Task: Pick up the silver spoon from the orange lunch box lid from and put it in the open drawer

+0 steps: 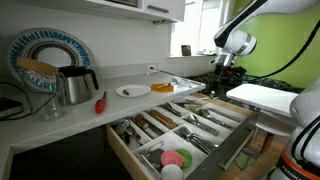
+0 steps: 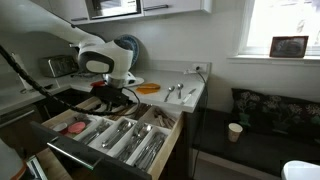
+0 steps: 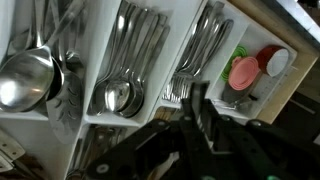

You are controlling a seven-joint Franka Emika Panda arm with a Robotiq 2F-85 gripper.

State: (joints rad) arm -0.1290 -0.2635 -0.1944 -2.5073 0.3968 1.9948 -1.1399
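Observation:
My gripper is about to move down and to its left in the wrist view, to the drawer's section beside the spoon bowls. It will release the silver spoon among utensils there.
The open drawer [image 1: 228, 150] is pulled out below the counter in both exterior views [image 2: 88, 160], with pale dividers [image 3: 92, 50] and rows of cutlery. My gripper [image 3: 198, 118] hangs over the drawer [image 1: 224, 68] [image 2: 115, 95]. Its fingers are close together on a slim silver strip, the silver spoon [image 3: 195, 95], above the fork compartment. The orange lunch box lid [image 1: 162, 88] lies flat on the counter behind the drawer [image 2: 148, 88]. No spoon shows on it.
Pink and green bowls [image 1: 176, 158] sit in the drawer's end compartment [image 3: 244, 72]. A white plate [image 1: 132, 91], a steel kettle [image 1: 75, 85] and a red utensil [image 1: 100, 102] are on the counter. Loose silver utensils [image 2: 175, 92] lie beside the lid.

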